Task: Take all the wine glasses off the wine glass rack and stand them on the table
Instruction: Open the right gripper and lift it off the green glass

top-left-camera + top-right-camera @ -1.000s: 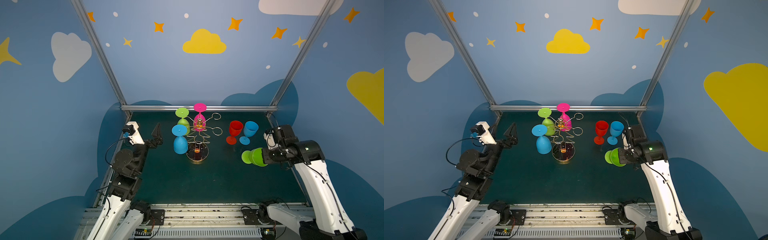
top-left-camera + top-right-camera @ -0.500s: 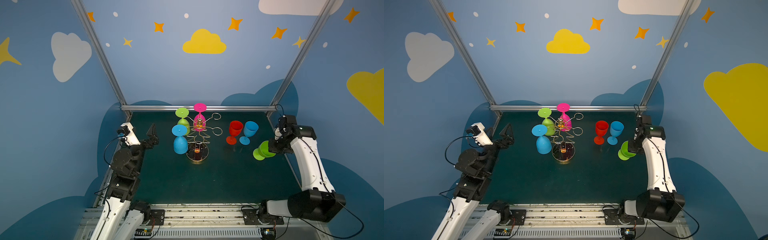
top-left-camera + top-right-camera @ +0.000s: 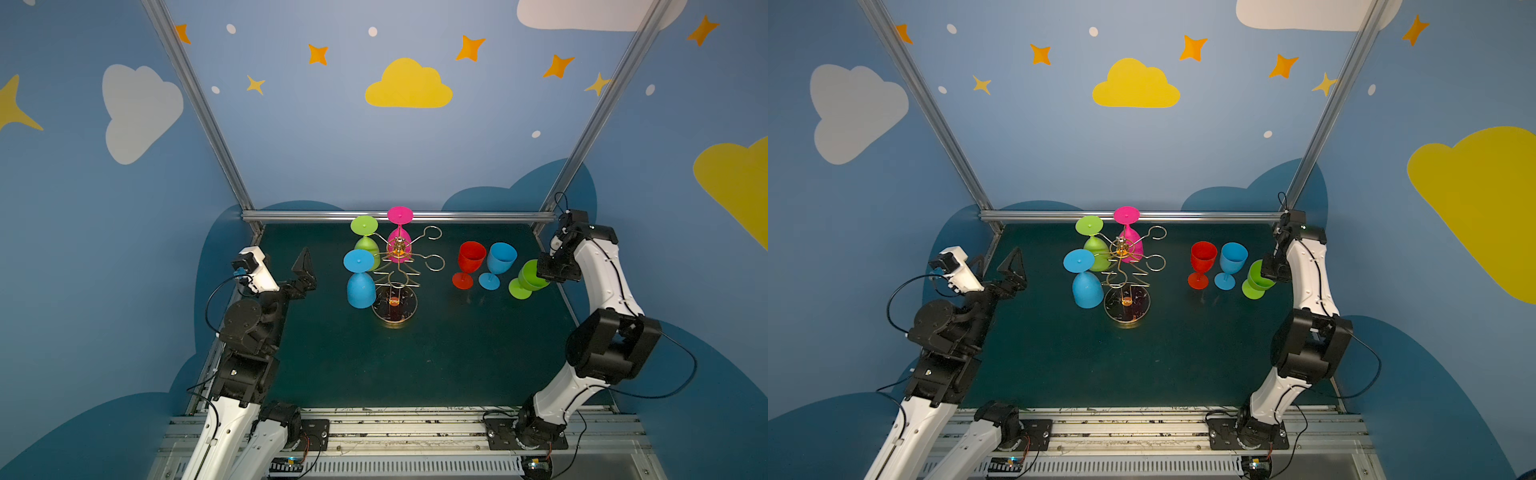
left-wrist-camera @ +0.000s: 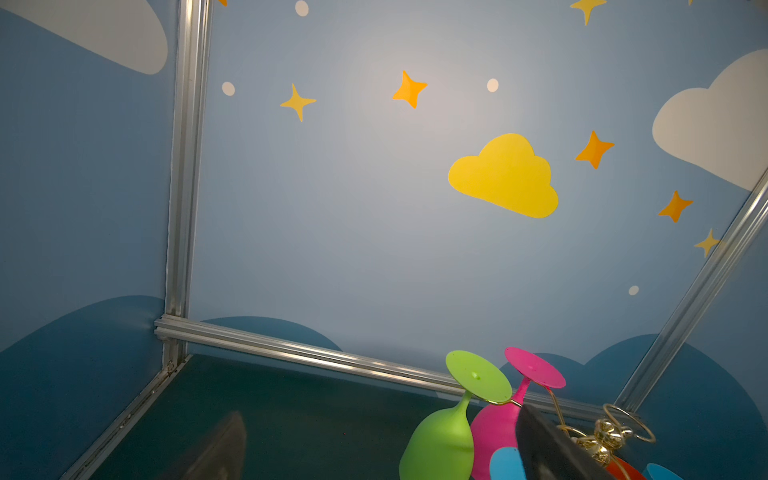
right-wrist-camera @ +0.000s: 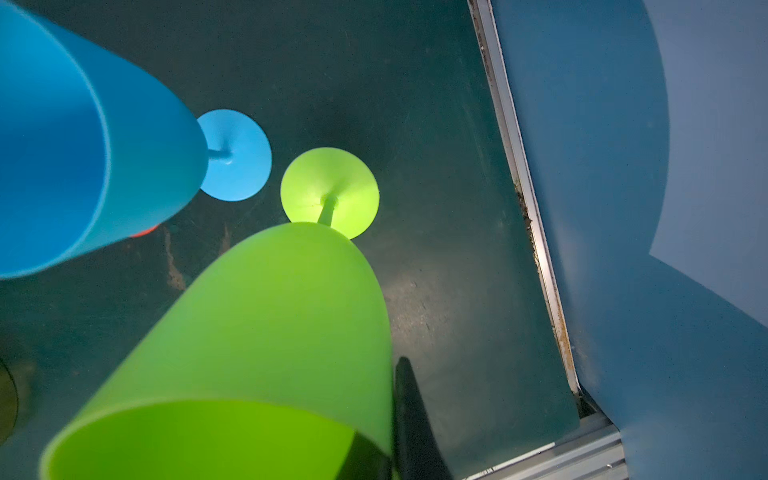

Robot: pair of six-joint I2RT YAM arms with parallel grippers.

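My right gripper will move outward and down and tilt the second green wine glass upright over the mat beside the standing blue glass, then release it, since the held bowl leans.
The gold wine glass rack (image 3: 395, 309) (image 3: 1126, 306) stands mid-mat on its round dark base. Three wine glasses hang upside down on it in both top views: blue (image 3: 360, 287), green (image 3: 369, 246) and pink (image 3: 400, 240). My right gripper (image 3: 543, 277) (image 5: 390, 415) is shut on the rim of a second green wine glass (image 3: 527, 279) (image 5: 270, 332). That glass is off the rack and tilted, its foot (image 5: 330, 191) low by the mat. My left gripper (image 3: 305, 270) (image 4: 380, 415) is open and empty, left of the rack. The hanging green glass (image 4: 440, 440) shows between its fingers.
A red glass (image 3: 469, 264) and a blue glass (image 3: 498, 262) (image 5: 83, 158) stand upright on the mat just left of the held green one. The mat's right rail (image 5: 523, 199) runs close beside the right gripper. A back rail (image 3: 399, 216) lies behind the rack.
The right arm carried the green glass from the front right toward the back, beside the blue glass, tipping it from sideways toward upright. The left gripper drew back slightly to the left.
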